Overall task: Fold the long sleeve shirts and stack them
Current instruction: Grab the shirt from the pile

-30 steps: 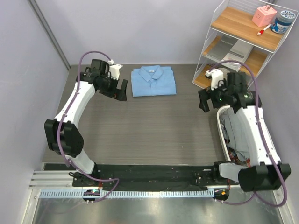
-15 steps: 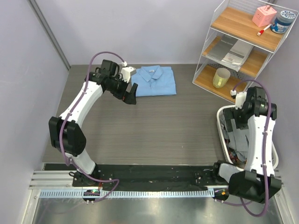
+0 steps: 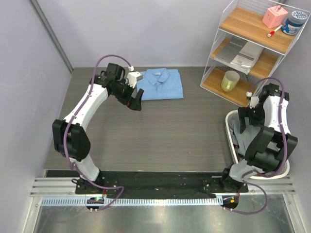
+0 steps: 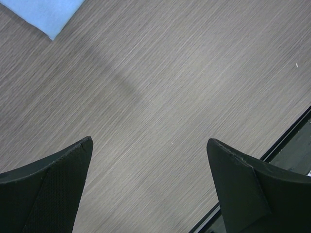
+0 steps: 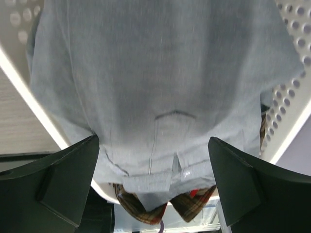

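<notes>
The grey shirt (image 3: 241, 141) is on top of the plaid cloth, below my open fingers, so I will lower my right gripper into the basket onto the grey shirt's folds next.
The light blue shirt (image 3: 159, 84) lies folded, collar up, at the back middle of the table; one corner shows in the left wrist view (image 4: 46, 12). My left gripper (image 3: 135, 100) is open and empty just off that shirt's front left corner, over bare table (image 4: 150, 160). The grey shirt (image 5: 160, 73) lies crumpled in the white basket (image 3: 229, 127) at the right, on top of a plaid cloth (image 5: 138, 206). My right gripper (image 3: 245, 119) is open and empty, pointing down just above the grey shirt (image 3: 241, 141), in the right wrist view (image 5: 153, 160) too.
A wire shelf (image 3: 252, 43) stands at the back right with a yellow cup (image 3: 230, 81), papers, a pink item and a jar. The basket's perforated wall (image 5: 291, 97) flanks the right gripper. A black rail runs along the table's near edge (image 4: 286, 141).
My right arm has swung from over the table's right side to above the basket and dropped toward the grey shirt. My left gripper has shifted right, along the blue shirt's front left corner.
</notes>
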You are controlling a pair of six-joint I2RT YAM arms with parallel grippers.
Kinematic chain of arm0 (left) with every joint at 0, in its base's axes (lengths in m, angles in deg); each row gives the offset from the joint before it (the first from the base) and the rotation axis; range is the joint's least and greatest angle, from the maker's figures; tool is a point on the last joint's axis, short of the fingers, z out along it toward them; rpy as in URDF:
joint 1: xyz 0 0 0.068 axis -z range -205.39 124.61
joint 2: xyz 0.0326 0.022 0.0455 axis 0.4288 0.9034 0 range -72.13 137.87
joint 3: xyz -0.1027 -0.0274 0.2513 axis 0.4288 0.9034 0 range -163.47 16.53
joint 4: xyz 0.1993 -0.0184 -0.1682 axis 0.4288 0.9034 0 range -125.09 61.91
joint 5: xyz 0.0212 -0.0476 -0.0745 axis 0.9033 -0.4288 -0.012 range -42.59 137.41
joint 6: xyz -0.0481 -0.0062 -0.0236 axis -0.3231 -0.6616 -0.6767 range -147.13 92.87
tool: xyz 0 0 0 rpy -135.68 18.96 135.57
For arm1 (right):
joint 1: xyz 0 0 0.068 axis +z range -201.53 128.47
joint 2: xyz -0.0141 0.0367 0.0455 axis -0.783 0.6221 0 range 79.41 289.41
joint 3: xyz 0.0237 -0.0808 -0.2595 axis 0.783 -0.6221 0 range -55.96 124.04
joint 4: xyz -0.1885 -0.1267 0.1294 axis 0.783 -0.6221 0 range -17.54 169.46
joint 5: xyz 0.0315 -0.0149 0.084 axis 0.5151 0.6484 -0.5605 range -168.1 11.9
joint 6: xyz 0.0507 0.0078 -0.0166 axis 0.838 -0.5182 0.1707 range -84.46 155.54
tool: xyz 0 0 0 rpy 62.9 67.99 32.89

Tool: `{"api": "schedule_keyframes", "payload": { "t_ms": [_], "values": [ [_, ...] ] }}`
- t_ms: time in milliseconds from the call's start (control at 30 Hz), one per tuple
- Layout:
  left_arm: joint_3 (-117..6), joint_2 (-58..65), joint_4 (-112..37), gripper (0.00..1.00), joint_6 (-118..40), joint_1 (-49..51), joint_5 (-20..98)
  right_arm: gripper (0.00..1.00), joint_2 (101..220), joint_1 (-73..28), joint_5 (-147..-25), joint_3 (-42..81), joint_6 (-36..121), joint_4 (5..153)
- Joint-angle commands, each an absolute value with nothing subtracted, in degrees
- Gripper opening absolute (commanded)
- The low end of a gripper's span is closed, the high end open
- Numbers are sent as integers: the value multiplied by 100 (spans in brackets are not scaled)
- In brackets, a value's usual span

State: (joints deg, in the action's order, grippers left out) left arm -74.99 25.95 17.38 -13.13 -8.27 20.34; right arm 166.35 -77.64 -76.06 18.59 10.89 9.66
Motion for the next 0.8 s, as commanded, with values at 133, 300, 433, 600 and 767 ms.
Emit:
{"api": "schedule_keyframes", "payload": {
  "t_ms": [133, 300, 433, 600, 767],
  "values": [
    [-7645, 2718, 1931, 100, -1131, -843, 2025, 100, 17108, -7790, -7442, 1587, 1172, 2073],
    [-7882, 2920, 1975, 100, -1192, -843, 1938, 85, 16986, -7790, -7564, 1041, 1058, 2181],
    [-7935, 2947, 1879, 100, -1280, -843, 1850, 43, 16441, -7825, -7739, 654, 1005, 2076],
    [-8023, 2903, 1861, 100, -1403, -843, 1709, 1, 15404, -8001, -8214, 1486, 979, 1496],
    [-7962, 2763, 1756, 100, -1465, -843, 1639, 1, 14850, -8089, -9126, 3138, 1084, 977]
  ]
}}
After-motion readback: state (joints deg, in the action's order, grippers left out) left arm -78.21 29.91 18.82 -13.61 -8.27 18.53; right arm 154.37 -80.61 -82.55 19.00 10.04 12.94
